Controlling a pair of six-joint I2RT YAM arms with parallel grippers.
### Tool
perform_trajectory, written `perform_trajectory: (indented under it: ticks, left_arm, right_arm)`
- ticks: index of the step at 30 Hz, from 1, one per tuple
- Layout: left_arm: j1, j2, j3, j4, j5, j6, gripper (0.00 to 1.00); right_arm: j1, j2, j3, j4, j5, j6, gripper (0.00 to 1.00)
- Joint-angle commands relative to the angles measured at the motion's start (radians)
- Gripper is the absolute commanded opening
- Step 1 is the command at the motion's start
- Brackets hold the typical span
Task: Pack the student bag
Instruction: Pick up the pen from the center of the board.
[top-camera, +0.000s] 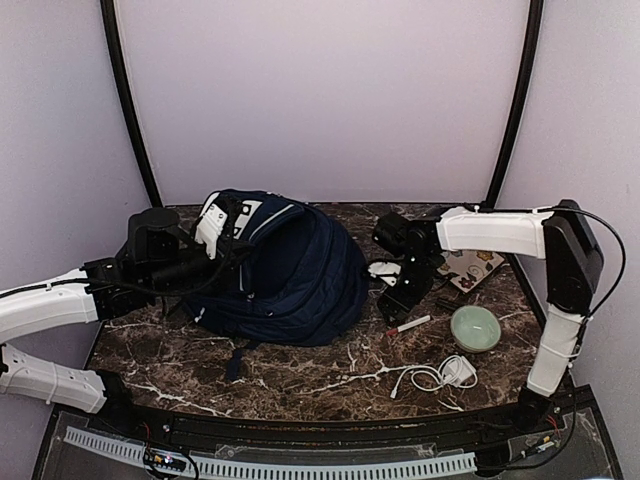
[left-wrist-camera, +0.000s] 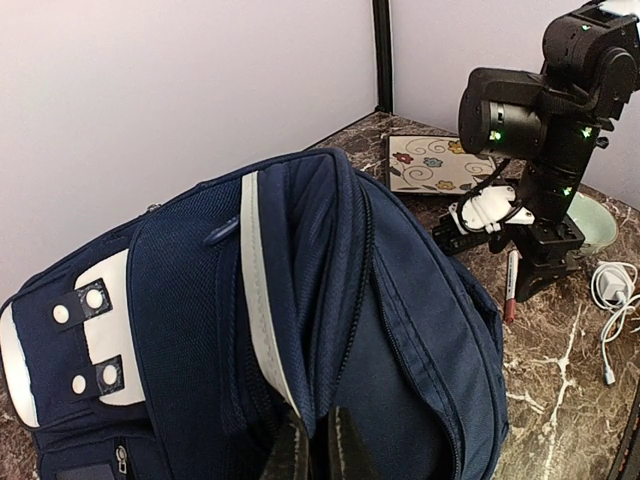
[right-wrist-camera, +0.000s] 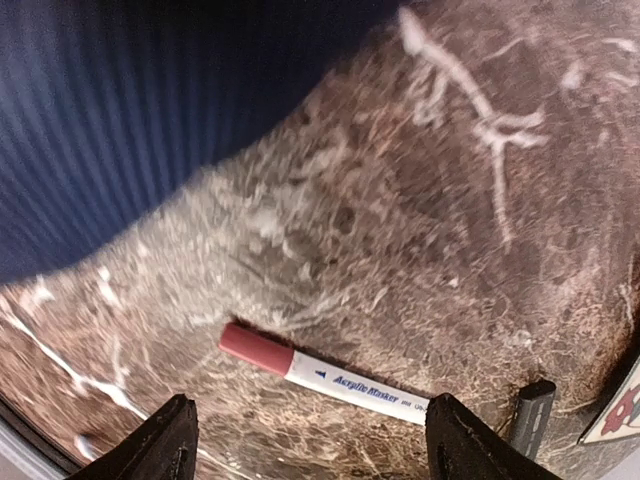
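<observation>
The marker lies below the gripper between its open fingers. My right gripper lowers onto the marker's white body (top-camera: 405, 327) beside the red cap (right-wrist-camera: 325, 375) next and closes on the marker.
The student bag (top-camera: 295, 270), navy with white trim, lies on the marble table at centre left. Its zipped opening gapes in the left wrist view, where the student bag (left-wrist-camera: 300, 300) fills most of the frame. My left gripper (left-wrist-camera: 318, 452) is shut on a fold of fabric at the opening's edge, next to the white stripe. My right gripper (top-camera: 400, 300) hangs just right of the bag, pointing down. In the right wrist view the right gripper (right-wrist-camera: 315, 445) stands open above a white marker with a red cap (right-wrist-camera: 325, 375), which lies flat on the table between the fingers, untouched.
The marker (top-camera: 410, 325) lies right of the bag. A pale green bowl (top-camera: 475, 328) sits at the right, a white charger with its cable (top-camera: 445, 373) in front of it. A flower-patterned notebook (top-camera: 470, 268) lies at the back right.
</observation>
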Motion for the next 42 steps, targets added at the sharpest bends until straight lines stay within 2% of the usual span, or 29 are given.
perform_trajectory:
  ticks: [1, 13, 14, 16, 18, 19, 29, 36, 42]
  left_arm:
    - [0.008, -0.042, 0.017, 0.105, -0.012, 0.021, 0.0]
    - [0.009, -0.046, 0.018, 0.103, 0.004, 0.016, 0.0]
    - [0.01, -0.048, 0.018, 0.103, 0.002, 0.016, 0.0]
    - [0.011, -0.047, 0.018, 0.102, 0.002, 0.018, 0.0]
    - [0.01, -0.049, 0.02, 0.1, 0.004, 0.019, 0.0]
    - [0.01, -0.051, 0.02, 0.1, 0.004, 0.019, 0.0]
    - [0.011, -0.054, 0.019, 0.1, 0.004, 0.02, 0.0]
    - [0.011, -0.054, 0.017, 0.102, 0.002, 0.02, 0.0]
    - [0.011, -0.049, 0.023, 0.094, 0.008, 0.018, 0.0]
  right_arm:
    - [0.017, 0.001, -0.049, -0.026, 0.009, -0.158, 0.78]
    - [0.062, 0.135, -0.077, 0.056, 0.116, -0.258, 0.73]
    - [0.062, 0.143, -0.072, 0.053, 0.11, -0.26, 0.7]
    - [0.066, 0.156, -0.052, 0.03, 0.087, -0.254, 0.55]
    - [0.076, 0.156, -0.045, 0.03, 0.096, -0.245, 0.3]
    - [0.083, 0.151, -0.048, 0.036, 0.102, -0.243, 0.22]
    - [0.107, 0.053, -0.049, 0.117, 0.107, -0.158, 0.0]
    - [0.07, -0.161, -0.032, 0.261, 0.151, 0.003, 0.0]
    - [0.062, -0.406, -0.085, 0.537, 0.083, 0.202, 0.0]
